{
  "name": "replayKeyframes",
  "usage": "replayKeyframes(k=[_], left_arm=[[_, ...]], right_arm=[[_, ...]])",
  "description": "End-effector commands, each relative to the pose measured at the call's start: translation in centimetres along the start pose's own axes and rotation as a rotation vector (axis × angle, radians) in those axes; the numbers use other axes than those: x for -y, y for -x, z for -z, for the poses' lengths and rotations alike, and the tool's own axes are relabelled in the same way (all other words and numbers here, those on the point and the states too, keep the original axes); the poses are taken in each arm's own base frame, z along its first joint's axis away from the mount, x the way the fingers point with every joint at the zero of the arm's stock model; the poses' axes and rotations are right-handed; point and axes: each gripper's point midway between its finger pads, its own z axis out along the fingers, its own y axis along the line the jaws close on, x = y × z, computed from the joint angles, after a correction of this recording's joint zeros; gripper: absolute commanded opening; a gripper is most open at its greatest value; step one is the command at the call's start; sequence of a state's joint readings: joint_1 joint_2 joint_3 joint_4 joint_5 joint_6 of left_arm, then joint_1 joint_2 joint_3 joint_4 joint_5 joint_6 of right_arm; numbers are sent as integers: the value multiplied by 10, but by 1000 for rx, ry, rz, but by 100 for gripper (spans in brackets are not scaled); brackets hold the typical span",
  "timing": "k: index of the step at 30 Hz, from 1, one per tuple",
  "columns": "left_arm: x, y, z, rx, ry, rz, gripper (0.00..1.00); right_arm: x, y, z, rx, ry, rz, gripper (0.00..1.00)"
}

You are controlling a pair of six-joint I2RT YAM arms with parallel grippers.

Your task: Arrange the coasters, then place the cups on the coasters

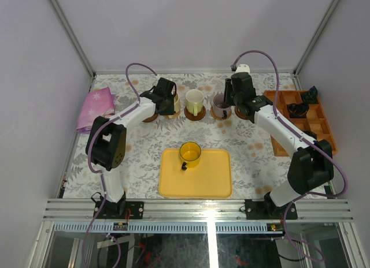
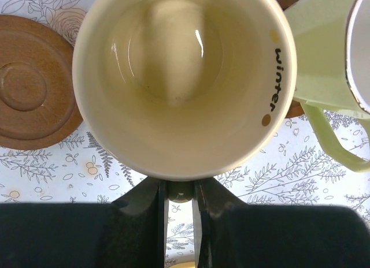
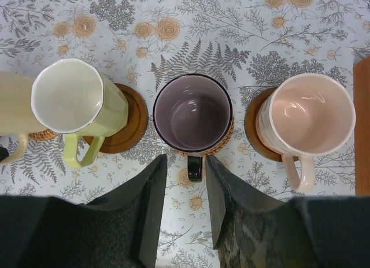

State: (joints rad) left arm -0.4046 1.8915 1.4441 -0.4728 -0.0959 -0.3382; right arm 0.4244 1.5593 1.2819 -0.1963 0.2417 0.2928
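Note:
Next, my left gripper will lower the cream cup onto the woven tan coaster [image 3: 222,144] below and release the handle, since the cup is already lined up there.
My left gripper [image 2: 181,190] is shut on the handle of the cream cup [image 2: 185,77], which is lettered "winter". A bare dark brown coaster [image 2: 29,89] lies just left of it. The pale green cup [image 3: 78,97] stands on a dark coaster [image 3: 130,126]. The purple cup [image 3: 192,112] sits on a woven tan coaster [image 3: 222,144]. The pink cup [image 3: 309,115] rests on a dark coaster [image 3: 252,126]. My right gripper [image 3: 185,158] is open, its fingers either side of the purple cup's handle [image 3: 195,167]. The yellow cup [image 1: 189,154] stands on the yellow tray [image 1: 214,175].
An orange compartment tray [image 1: 315,126] with black objects lies at the right, close to my right arm. A pink cloth [image 1: 95,106] lies at the far left. The cups stand in a tight row at the back of the floral table.

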Motion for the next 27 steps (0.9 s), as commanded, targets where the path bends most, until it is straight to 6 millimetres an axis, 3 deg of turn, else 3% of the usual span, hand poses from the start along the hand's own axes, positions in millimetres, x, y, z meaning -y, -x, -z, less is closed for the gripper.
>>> replayKeyframes(k=[1, 27], left_arm=[[5, 27, 11, 91, -11, -10, 0], [-3, 14, -8, 55, 27, 17, 0]], right_arm=[[-6, 24, 5, 64, 26, -30, 40], [-9, 13, 2, 25, 42, -36, 39]])
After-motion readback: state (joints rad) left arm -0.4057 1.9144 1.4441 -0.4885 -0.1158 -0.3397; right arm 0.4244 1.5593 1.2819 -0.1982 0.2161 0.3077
